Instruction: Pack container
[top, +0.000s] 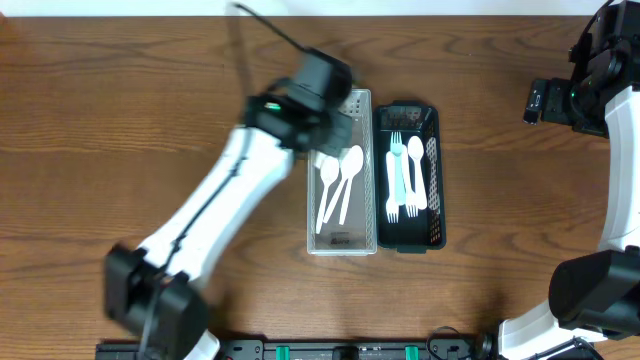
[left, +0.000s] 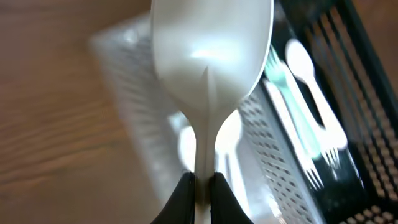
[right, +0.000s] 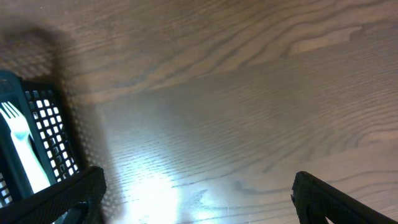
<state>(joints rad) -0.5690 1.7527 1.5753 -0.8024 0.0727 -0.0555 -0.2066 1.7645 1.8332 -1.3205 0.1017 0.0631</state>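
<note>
This spoon matches the white spoons already in the clear container. I will next move my left gripper down toward them and let go of the handle over them.
My left gripper is shut on the handle of a white plastic spoon and holds it above the clear perforated container. From overhead the left gripper hangs over the far end of the clear container, which holds two white spoons. The black basket to its right holds white and pale blue forks. My right gripper is open and empty above bare table, with the black basket's corner at its left.
The right arm sits at the table's far right edge. The wooden table stretches left of the containers.
</note>
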